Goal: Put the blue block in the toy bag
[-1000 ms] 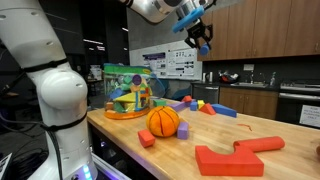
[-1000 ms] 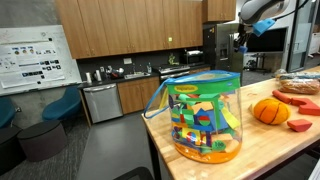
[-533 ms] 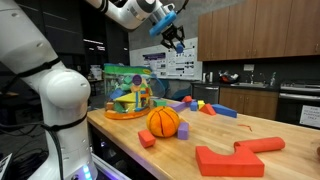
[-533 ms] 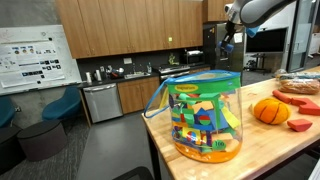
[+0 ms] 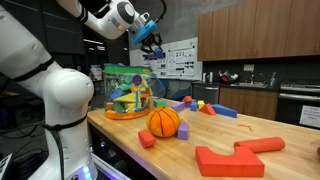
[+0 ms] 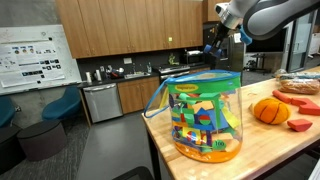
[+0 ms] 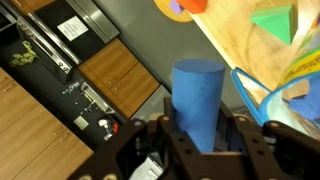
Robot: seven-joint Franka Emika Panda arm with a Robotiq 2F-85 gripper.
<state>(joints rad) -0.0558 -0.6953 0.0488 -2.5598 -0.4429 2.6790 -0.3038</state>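
The gripper shifts over the toy bag's opening (image 7: 296, 96) next, below it and to its right in the wrist view. Then it moves down to release the blue block (image 7: 197, 100).
My gripper (image 5: 151, 40) is shut on the blue block (image 7: 197, 100), a chunky blue cylinder-like piece, and holds it high in the air above the toy bag (image 5: 127, 91). The gripper also shows in an exterior view (image 6: 212, 48), above and behind the bag (image 6: 204, 115). The bag is see-through with green edging, colourful toys inside and an orange base, and stands at the end of the wooden table (image 5: 180, 150). In the wrist view the bag's rim (image 7: 280, 85) lies at the right, below the block.
An orange ball (image 5: 163, 122) sits mid-table, also seen in an exterior view (image 6: 270, 110). Small red blocks (image 5: 146, 139), a purple cube (image 5: 183, 131), a big red piece (image 5: 235, 156) and a flat blue wedge (image 5: 222, 110) lie on the table. Kitchen counters stand behind.
My gripper has carried the blue block from high over the far side of the table towards the toy bag, and now hangs above it.
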